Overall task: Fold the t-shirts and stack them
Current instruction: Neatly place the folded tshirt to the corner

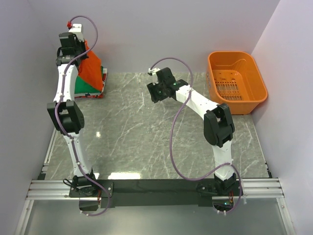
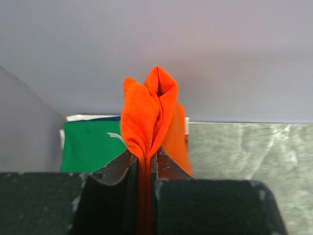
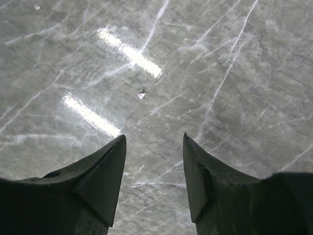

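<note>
The green shirt (image 2: 90,147) lies uncovered toward the side, so my left gripper will next move the orange-red shirt that way and down, and then open.
My left gripper (image 1: 73,56) is at the far left corner, shut on a bunch of the bright orange-red shirt (image 1: 90,68), which hangs from it above the stack. In the left wrist view the cloth (image 2: 146,115) bulges out between the closed fingers (image 2: 168,164). Under it lies a folded green shirt (image 2: 90,147), seen from above (image 1: 83,88) on thinner white and red folded layers (image 1: 103,81). My right gripper (image 1: 156,90) is open and empty over bare table near the far middle; its fingertips (image 3: 115,152) frame only marble.
A rigid orange plastic basket (image 1: 238,81) stands at the far right, with nothing showing in it. The grey marble table (image 1: 146,142) runs to white walls at back and sides. A rail crosses the near edge by the arm bases.
</note>
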Available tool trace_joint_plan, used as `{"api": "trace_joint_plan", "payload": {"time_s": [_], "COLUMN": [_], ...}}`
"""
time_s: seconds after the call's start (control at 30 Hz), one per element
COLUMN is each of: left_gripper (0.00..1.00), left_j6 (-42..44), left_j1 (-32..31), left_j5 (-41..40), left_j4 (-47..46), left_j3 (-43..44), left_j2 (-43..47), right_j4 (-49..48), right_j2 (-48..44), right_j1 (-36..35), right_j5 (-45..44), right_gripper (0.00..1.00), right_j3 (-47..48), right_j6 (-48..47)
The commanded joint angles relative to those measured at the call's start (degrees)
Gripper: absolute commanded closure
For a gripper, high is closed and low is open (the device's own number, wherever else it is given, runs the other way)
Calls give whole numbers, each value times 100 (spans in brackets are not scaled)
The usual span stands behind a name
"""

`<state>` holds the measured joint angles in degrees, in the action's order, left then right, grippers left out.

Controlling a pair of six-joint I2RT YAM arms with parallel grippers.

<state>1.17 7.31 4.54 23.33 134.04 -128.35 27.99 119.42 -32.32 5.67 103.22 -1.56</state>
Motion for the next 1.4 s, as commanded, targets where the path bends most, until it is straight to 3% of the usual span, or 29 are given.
{"api": "trace_joint_plan", "payload": {"time_s": [0.0,0.23,0.57,0.97,1.23,1.37], "left_gripper": [97,93,96,96,85,70], "left_j6": [549,946,1263,1842,2098,2098], "left_j1": [183,438,657,789,1000,1114], "left_j5": [364,469,487,400,57,-66], "left_j4": [-452,-698,-1463,-1621,-1613,-1577], "left_j3": [43,149,123,-123,-45,44], "left_j2": [-101,-568,-945,-1244,-1525,-1544], "right_j4": [-4,31,49,66,49,23], "right_j2": [91,143,170,205,135,56], "right_j1": [-20,-20,-20,-20,-12,-12], "right_j5": [48,92,101,136,110,92], "right_gripper": [43,44,44,45,45,45], "right_j3": [295,286,278,295,225,164], "right_j6": [-55,-72,-81,-72,-72,-46]}}
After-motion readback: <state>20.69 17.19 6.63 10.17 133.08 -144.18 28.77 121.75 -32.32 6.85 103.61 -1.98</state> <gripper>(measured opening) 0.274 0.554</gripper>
